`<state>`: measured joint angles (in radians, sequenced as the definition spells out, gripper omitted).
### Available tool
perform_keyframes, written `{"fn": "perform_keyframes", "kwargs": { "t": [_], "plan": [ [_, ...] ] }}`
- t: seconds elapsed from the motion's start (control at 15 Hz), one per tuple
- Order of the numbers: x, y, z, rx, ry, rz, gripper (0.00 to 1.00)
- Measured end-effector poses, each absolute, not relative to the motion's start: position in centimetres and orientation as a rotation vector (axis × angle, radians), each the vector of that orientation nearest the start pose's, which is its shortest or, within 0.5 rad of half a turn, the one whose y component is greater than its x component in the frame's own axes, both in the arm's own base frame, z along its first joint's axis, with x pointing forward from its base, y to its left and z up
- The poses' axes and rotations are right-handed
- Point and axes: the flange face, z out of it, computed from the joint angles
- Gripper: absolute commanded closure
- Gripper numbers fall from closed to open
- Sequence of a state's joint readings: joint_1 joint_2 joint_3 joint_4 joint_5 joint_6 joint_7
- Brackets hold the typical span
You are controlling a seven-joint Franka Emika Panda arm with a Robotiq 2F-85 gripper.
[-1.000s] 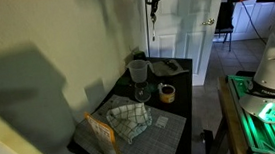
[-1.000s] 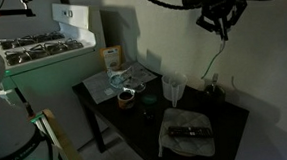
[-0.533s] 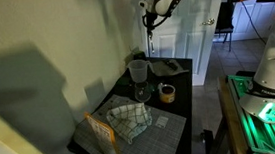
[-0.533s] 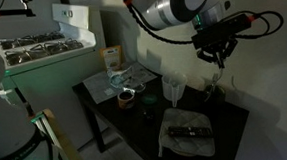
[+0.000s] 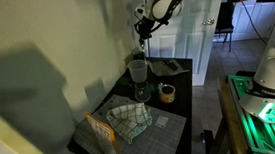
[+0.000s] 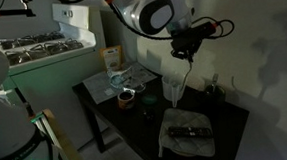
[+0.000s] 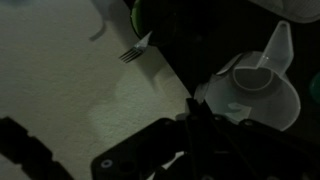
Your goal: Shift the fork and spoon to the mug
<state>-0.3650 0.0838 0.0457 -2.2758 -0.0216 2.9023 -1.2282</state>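
Observation:
The held spoon still hangs by the clear jug, so I will move outward next, then down over the dark cup [image 7: 156,18], which stands outward and below my gripper.
My gripper [image 5: 143,30] [image 6: 185,51] hangs high over the far end of the dark table [image 5: 181,113]. It is shut on a thin utensil [image 5: 145,48] [image 6: 188,75] that hangs straight down; I cannot tell whether it is the spoon. In the wrist view the fingers [image 7: 196,108] pinch its pale handle. A fork [image 7: 132,53] sticks out of a dark cup at the top of the wrist view. An open can [image 5: 166,93] [image 6: 126,96] stands mid-table, well below and away from the gripper.
A clear jug [image 5: 137,69] [image 7: 262,88] and a glass [image 5: 141,91] [image 6: 172,89] stand under the gripper. A folded cloth with a dark object [image 6: 190,133], a checked cloth [image 5: 129,120], a snack bag [image 5: 102,135] and the wall lie close by.
The gripper has come down from the top of the view and moved sideways, carrying the hanging utensil over the jug and glass. Nothing on the table has moved.

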Motion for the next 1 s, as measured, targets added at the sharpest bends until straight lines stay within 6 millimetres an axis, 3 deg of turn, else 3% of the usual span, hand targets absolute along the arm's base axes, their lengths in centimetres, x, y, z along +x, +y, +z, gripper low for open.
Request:
{"fn": "perform_keyframes", "kwargs": {
  "t": [0.27, 0.8, 1.0],
  "plan": [
    [53.8, -17.6, 38.6, -3.091, -1.564, -0.692, 0.99],
    [54.3, -22.1, 43.3, -3.272, -1.692, -0.869, 0.99],
    [55.5, -23.2, 43.3, -3.312, -1.695, -0.857, 0.99]
  ]
}}
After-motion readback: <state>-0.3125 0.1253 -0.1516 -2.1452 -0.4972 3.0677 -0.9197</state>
